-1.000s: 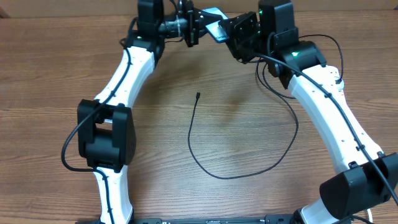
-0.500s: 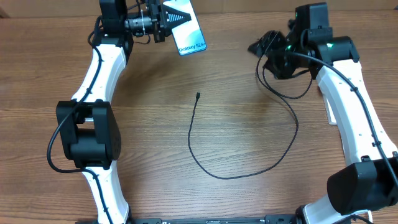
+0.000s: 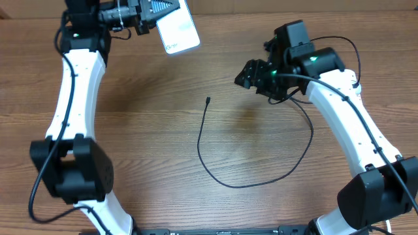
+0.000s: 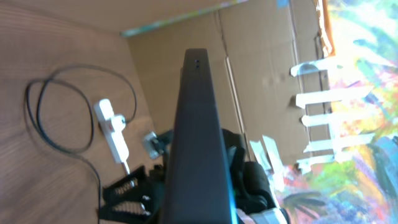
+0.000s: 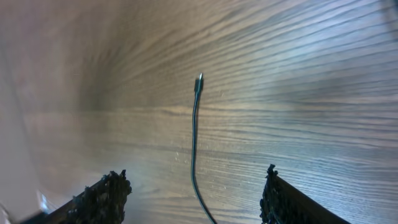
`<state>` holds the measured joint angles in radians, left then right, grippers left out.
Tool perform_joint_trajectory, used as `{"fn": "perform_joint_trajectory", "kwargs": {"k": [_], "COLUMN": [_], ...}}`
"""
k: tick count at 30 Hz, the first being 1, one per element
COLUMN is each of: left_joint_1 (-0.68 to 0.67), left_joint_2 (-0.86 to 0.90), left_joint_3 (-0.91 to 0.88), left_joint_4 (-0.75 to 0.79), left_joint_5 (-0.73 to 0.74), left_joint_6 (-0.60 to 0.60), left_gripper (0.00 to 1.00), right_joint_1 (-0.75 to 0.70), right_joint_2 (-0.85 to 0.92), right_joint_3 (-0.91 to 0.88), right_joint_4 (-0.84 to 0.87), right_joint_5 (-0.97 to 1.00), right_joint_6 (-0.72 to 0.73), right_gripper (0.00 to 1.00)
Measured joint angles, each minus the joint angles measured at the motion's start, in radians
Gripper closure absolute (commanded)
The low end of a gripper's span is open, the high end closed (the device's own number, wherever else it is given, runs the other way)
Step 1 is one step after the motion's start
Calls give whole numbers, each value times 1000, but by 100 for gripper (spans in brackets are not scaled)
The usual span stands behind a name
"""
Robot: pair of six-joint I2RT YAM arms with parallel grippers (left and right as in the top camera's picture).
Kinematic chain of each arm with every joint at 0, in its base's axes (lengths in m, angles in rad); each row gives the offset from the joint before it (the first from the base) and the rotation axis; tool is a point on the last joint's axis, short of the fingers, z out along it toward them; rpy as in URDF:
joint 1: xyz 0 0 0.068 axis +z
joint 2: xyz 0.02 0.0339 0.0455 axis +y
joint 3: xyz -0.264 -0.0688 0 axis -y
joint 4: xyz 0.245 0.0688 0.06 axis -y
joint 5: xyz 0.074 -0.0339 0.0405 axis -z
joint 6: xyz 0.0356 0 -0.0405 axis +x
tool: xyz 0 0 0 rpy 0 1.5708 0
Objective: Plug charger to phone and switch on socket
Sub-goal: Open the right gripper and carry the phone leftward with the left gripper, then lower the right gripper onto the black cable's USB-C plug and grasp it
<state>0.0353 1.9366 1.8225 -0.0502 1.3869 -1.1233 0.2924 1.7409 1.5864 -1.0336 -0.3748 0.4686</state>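
The charger's connector lies below my right gripper, to the left in the overhead view. My right gripper should go down there next and close on its black sleeve (image 3: 208,100) (image 5: 198,86).
My left gripper (image 3: 155,10) is shut on the phone (image 3: 177,29) and holds it in the air at the table's back left, its pale lit screen facing up. In the left wrist view the phone's dark edge (image 4: 196,124) runs up between my fingers (image 4: 127,193). The charger's thin black cable (image 3: 215,176) lies in a loop on the table, its connector tip (image 3: 208,100) free at mid-table. My right gripper (image 3: 243,76) is open and empty, hovering just right of the tip. In the right wrist view the cable (image 5: 193,143) and its tip (image 5: 199,79) lie between the wide-apart fingers (image 5: 106,196).
A small white elongated block (image 4: 112,127), which looks like the socket, lies far off on the table with black cable looped beside it; it shows only partly in the overhead view, behind my right arm. A cardboard wall (image 4: 249,56) stands behind the table's back edge.
My left arm has swung left with the phone still held. My right arm has moved down and back towards me, from the phone at the back middle to just beside the cable tip.
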Motion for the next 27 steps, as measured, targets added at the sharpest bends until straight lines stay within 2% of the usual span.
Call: {"fn": "perform_joint_trajectory", "kwargs": {"k": [5, 6, 7, 9, 13, 19, 27], "left_joint_1": [0, 0, 10, 23, 44, 68, 145], "left_joint_2": [-41, -40, -35, -26, -5, 23, 41], "left_joint_3": [8, 8, 1, 2, -3, -4, -4], "left_joint_4": [-333, -425, -578, -744, -970, -1135, -1175], "left_joint_5": [-34, -63, -135, -235, -349, -367, -344], "left_joint_6": [199, 253, 356, 476, 694, 906, 995], "left_gripper": [96, 96, 96, 96, 96, 96, 96], "right_joint_1": [24, 23, 23, 24, 47, 130, 176], "right_joint_2": [0, 0, 0, 2, 39, 146, 257], "right_joint_3": [-40, -48, -57, -71, -78, -85, -89], "right_joint_4": [37, 50, 70, 103, 160, 234, 348], "right_joint_5": [9, 10, 12, 12, 13, 12, 13], "right_joint_6": [-18, -16, -8, 7, 27, 60, 122], "right_gripper": [33, 36, 38, 41, 45, 50, 55]}}
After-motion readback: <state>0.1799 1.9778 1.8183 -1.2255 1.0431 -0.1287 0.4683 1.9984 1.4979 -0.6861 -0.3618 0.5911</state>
